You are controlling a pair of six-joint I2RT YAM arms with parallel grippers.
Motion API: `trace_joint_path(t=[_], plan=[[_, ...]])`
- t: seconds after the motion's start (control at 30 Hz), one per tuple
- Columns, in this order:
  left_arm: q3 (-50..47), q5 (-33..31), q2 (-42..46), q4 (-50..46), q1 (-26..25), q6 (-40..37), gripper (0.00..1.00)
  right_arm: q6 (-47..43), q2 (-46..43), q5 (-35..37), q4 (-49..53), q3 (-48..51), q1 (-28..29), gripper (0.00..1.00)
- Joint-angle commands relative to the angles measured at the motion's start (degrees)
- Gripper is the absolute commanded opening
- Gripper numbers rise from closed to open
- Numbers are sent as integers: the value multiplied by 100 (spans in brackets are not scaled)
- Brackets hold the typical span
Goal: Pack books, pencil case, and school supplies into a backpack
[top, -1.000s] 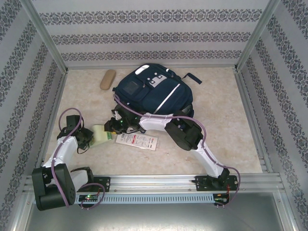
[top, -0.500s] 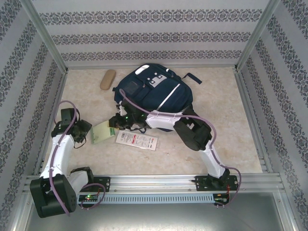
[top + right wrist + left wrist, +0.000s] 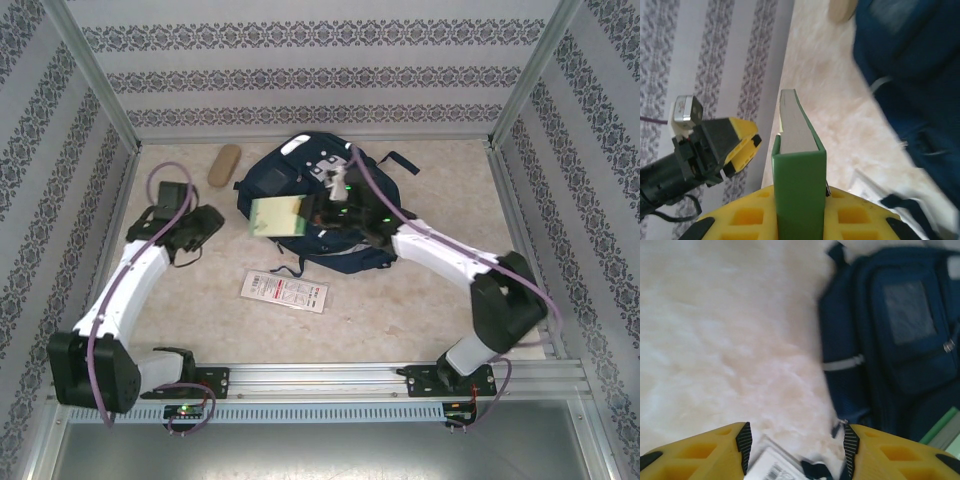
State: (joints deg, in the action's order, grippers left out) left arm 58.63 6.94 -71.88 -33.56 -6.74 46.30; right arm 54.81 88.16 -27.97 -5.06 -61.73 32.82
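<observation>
Next, my left gripper swings over the backpack (image 3: 320,200), then lowers onto the fold of fabric across from it, since the flap narrows the backpack's opening.
The navy backpack (image 3: 320,200) lies at the back middle of the table, and its blue fabric (image 3: 900,340) fills the right of the left wrist view. My right gripper (image 3: 305,215) is shut on the pale green book (image 3: 272,215), held in the air over the backpack's left side; the right wrist view shows the book (image 3: 799,165) edge-on between the yellow jaws. My left gripper (image 3: 205,222) is open and holds nothing, left of the backpack. The white packet with red print (image 3: 285,291) lies flat in front of the backpack; its corner (image 3: 771,469) shows between my left jaws. No other books are in view.
A tan oblong case (image 3: 223,165) lies at the back left beside the backpack. Patterned walls close in the left, back and right. Bare table (image 3: 440,300) stretches right of the packet. A dark strap (image 3: 398,162) sticks out from the backpack's back right.
My right gripper has lifted the green book off the table and carried it back over the backpack. The left arm has swung back and right toward the backpack.
</observation>
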Motion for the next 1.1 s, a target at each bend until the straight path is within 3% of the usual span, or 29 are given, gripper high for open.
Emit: trace_joint_path(t=[0.0, 0.27, 0.5, 0.73, 0.93, 1.07], plan=[[591, -339, -562, 336, -652, -433, 54, -257, -733, 242, 223, 452, -513, 3], [2097, -412, -2261, 491, -2079, -1230, 50, -328, -2674, 829, 1337, 1467, -2082, 4], [3480, -563, -3632, 164, -3030, -2257, 50, -367, -4016, 1383, 2300, 1907, -3008, 5], [4446, -737, -4504, -69, -3672, -3111, 51, -411, -4538, 1390, 2689, 2101, -3323, 5], [5158, -1475, -5211, -517, -3903, -3518, 51, -368, -4632, 1316, 2720, 2174, -3352, 5], [5516, -2002, -5571, -770, -3957, -3701, 45, -357, -4657, 1280, 2721, 2192, -3352, 5]])
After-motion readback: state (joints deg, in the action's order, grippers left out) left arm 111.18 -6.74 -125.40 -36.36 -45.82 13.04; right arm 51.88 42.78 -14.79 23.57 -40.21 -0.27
